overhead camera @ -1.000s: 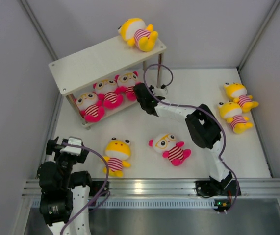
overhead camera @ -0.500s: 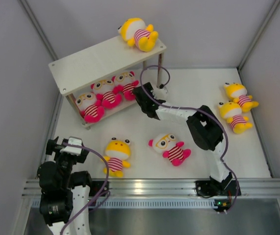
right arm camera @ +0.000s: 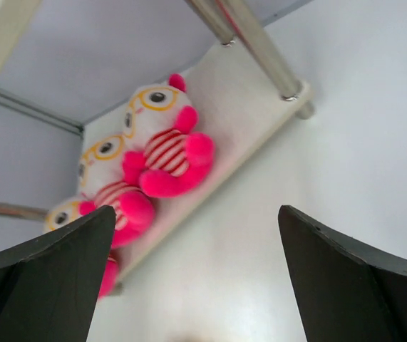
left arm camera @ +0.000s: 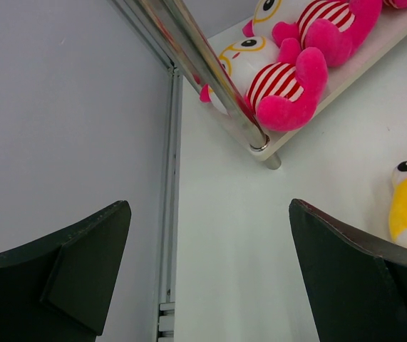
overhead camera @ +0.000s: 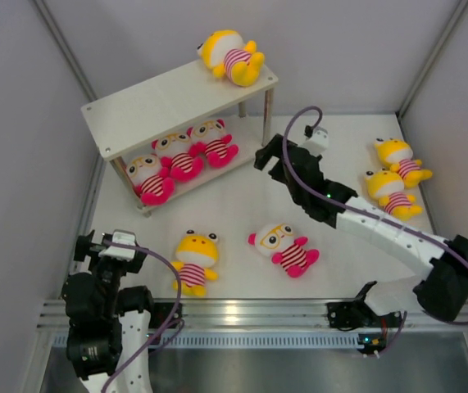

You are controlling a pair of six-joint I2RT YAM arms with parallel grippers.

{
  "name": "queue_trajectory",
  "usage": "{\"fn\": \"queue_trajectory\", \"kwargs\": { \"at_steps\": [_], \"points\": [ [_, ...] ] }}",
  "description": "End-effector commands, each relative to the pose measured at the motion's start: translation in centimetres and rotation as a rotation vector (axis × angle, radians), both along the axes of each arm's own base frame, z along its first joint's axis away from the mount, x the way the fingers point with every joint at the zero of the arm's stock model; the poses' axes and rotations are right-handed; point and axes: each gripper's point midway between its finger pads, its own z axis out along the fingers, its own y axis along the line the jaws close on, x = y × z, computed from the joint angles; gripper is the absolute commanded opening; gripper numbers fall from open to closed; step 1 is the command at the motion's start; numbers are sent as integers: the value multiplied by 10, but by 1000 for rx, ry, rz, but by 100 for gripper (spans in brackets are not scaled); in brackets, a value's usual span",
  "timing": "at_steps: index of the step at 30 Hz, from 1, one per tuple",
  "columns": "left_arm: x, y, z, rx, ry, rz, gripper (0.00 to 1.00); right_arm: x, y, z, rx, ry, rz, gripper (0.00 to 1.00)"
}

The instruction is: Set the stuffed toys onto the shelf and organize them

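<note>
The pink toy's limb point(overhead camera: 312, 255) facing the yellow pair sticks out from the striped body, so my right gripper will next move back and lower onto that limb.
The shelf point(overhead camera: 160, 102) stands at the back left. One yellow stuffed toy point(overhead camera: 232, 56) lies on its top board. Three pink toys point(overhead camera: 180, 158) sit in a row on the lower tier, and the right wrist view shows them too point(right arm camera: 166, 146). On the table lie a yellow toy point(overhead camera: 194, 260), a pink toy point(overhead camera: 284, 246) and two yellow ones point(overhead camera: 391, 192) at the right. My right gripper point(overhead camera: 268, 154) point(right arm camera: 196, 235) is open and empty, hovering right of the shelf's lower tier. Open and empty as well, my left gripper point(overhead camera: 109, 244) point(left arm camera: 210, 228) is at the near left.
White enclosure walls close in the left, back and right. A metal rail point(overhead camera: 258, 311) runs along the near edge. In the left wrist view a shelf corner post point(left arm camera: 203, 64) stands close ahead, with a pink toy point(left arm camera: 278, 82) behind it.
My right gripper opened, let go of the third pink toy on the lower tier, and drew back to the right away from the shelf. The left arm stayed still.
</note>
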Motion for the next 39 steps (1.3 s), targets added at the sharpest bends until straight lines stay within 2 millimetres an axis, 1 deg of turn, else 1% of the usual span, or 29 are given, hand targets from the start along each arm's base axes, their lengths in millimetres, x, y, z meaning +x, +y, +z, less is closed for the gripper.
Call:
{"fn": "queue_trajectory", "kwargs": {
  "at_steps": [1,2,4,5,6,7,8,9,10,11,12,13,15,17,19,21,22,25,26,28,29,30,32,33,34,35,36,37,39],
  "points": [
    [0,9,6,13,-34,50,99,-69,-58,-87,-394,248,115,97],
    [0,10,5,7,-31,56,99,-83,-69,-87,-371,267,119,97],
    [0,9,5,-2,-31,59,99,-120,-89,-126,-389,409,151,97],
    [0,10,5,-10,-32,62,99,-133,-95,-123,-346,411,164,97],
    [-1,9,8,-10,-41,61,99,-150,-98,-134,-324,463,198,97],
    [-1,8,9,-12,-44,59,99,-164,-105,-153,-300,514,192,97],
    [-2,8,11,-16,-49,58,99,-174,-109,-149,-249,508,199,96],
    [-3,7,13,-15,-55,55,99,-184,-110,-155,-217,537,215,94],
    [-3,6,15,-16,-58,52,99,-194,-113,-168,-193,571,212,93],
    [-3,5,15,-23,-60,46,99,-200,-115,-165,-157,562,217,92],
    [-3,4,15,-28,-57,44,99,-205,-116,-169,-138,575,220,92],
    [-4,3,17,-27,-65,41,99,-211,-121,-177,-141,599,213,91],
    [-5,2,19,-31,-70,35,99,-217,-128,-181,-143,614,199,90],
    [-6,1,22,-32,-79,36,99,-223,-136,-190,-172,654,185,90],
    [-7,2,23,-33,-80,41,99,-228,-135,-201,-178,680,197,90],
    [-7,2,22,-37,-79,41,99,-226,-129,-207,-160,678,208,89],
    [-7,2,22,-37,-78,43,99,-226,-130,-212,-162,686,198,89],
    [-7,1,23,-38,-81,41,99,-217,-131,-216,-151,659,157,85],
    [-7,1,24,-36,-84,41,99,-214,-129,-213,-134,631,158,82],
    [-7,0,23,-37,-79,35,99,-204,-119,-212,-68,570,167,73],
    [-6,0,22,-37,-79,35,99,-200,-113,-210,-34,542,177,60],
    [-6,0,21,-37,-76,33,99,-196,-104,-212,14,514,193,53],
    [-6,1,22,-31,-79,38,99,-195,-99,-219,41,517,198,42],
    [-6,2,22,-28,-76,41,99,-195,-98,-222,46,527,190,29],
    [-6,3,22,-22,-77,45,99,-194,-99,-226,31,536,187,21],
    [-6,3,22,-17,-75,46,99,-192,-99,-225,27,528,180,5],
    [-6,3,22,-17,-77,46,99,-187,-102,-221,15,506,162,0],
    [-6,4,22,-14,-75,46,99,-184,-104,-217,12,491,148,0],
    [-5,3,20,-14,-70,41,99,-174,-107,-203,21,428,118,0]
  ]
}}
